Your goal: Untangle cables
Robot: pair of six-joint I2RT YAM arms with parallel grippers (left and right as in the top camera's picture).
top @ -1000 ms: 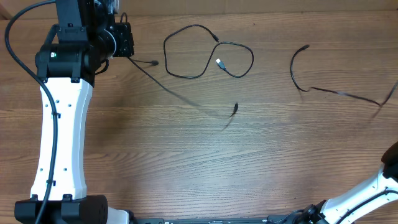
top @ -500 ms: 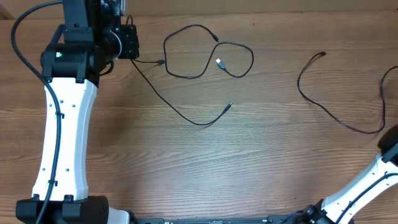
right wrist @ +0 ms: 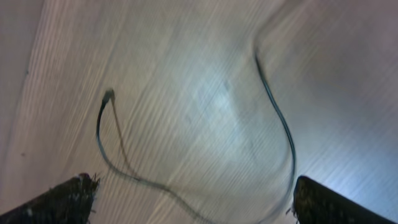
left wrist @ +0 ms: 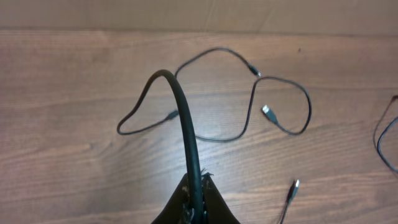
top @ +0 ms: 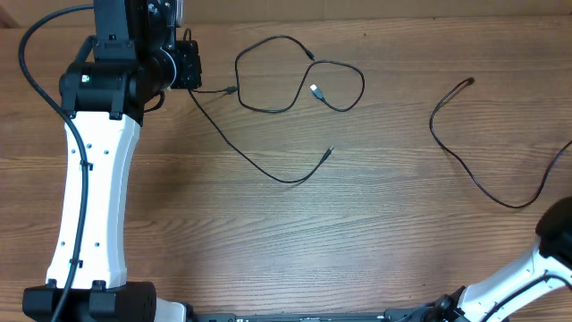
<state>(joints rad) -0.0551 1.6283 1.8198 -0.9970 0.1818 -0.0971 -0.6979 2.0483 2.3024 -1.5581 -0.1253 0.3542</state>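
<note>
I should lower my open right gripper, moving left in the overhead view, onto the third cable's near bend point(top: 518, 207) point(right wrist: 266, 219) and close, because the bend lies uncrossed.
My left gripper point(top: 188, 77) point(left wrist: 194, 202) is at the far left, shut on a thin black cable point(top: 259, 166) point(left wrist: 181, 118). That cable sags across the table to a small plug point(top: 331, 152) point(left wrist: 294, 186). Its short end point(top: 231, 89) lies beside a second, looped cable point(top: 277, 107) point(left wrist: 305, 109) that has a silver plug point(top: 315, 89) point(left wrist: 267, 112). A third cable point(top: 487, 190) point(right wrist: 283, 134) lies loose at the right. My right gripper point(right wrist: 193, 208) hovers open above it, with nothing between its fingers point(right wrist: 74, 193). The overhead view shows both arms.
The left arm's white link point(top: 89, 197) stands along the table's left side. Its thick black wire point(top: 36, 76) arcs beside it. The table's far edge point(top: 375, 18) runs just behind the looped cable.
My right gripper opened and let go of the right cable, which dropped and settled on the table. The left gripper shifted a little right, and its cable came to rest.
</note>
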